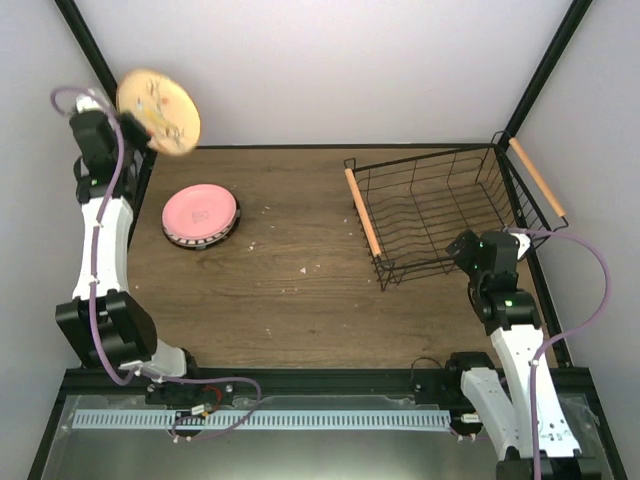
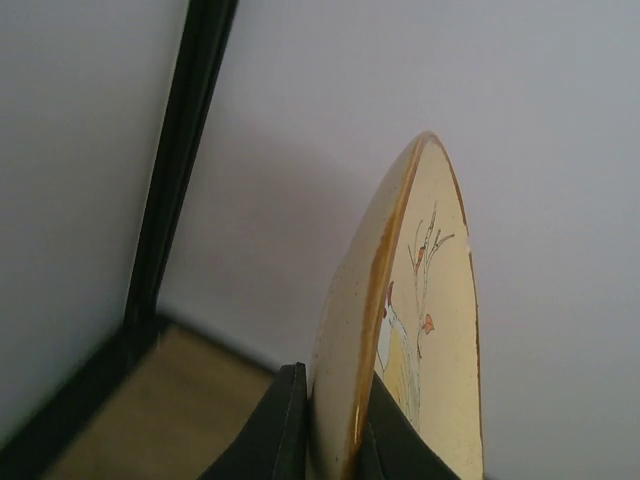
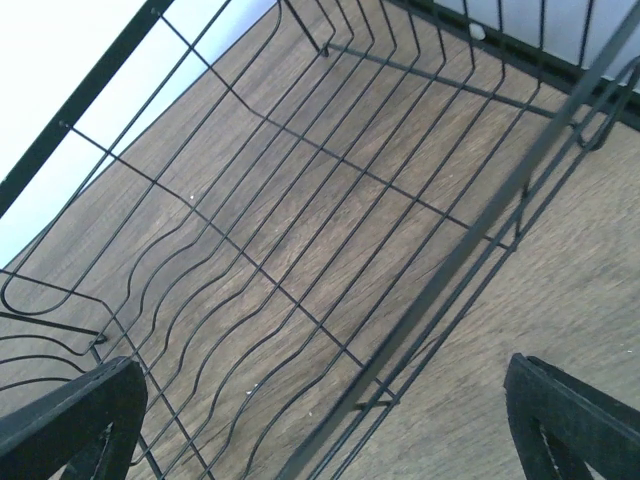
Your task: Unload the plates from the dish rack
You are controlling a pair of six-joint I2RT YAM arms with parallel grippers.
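The tan floral plate (image 1: 158, 110) goes down toward the pink plate's flat top (image 1: 200, 210) next, as that lies uncovered. My left gripper tips its fingers downward and releases it there.
My left gripper (image 1: 128, 122) is shut on the rim of the tan floral plate (image 1: 158, 110) and holds it high in the air at the far left; in the left wrist view the plate (image 2: 430, 330) stands edge-on between my fingers (image 2: 270, 430). A pink plate (image 1: 198, 212) lies on top of a stack on the table's left side, with a striped rim showing under it. The black wire dish rack (image 1: 440, 215) with tan handles stands at the right and holds no plates. My right gripper (image 1: 462, 250) is open over the middle of the rack's near side.
The black frame post (image 1: 100, 60) stands just behind my left arm, close to the held plate. The rack's wooden handles (image 1: 362, 210) run along its sides. Small white crumbs lie on the wooden table (image 1: 300, 270).
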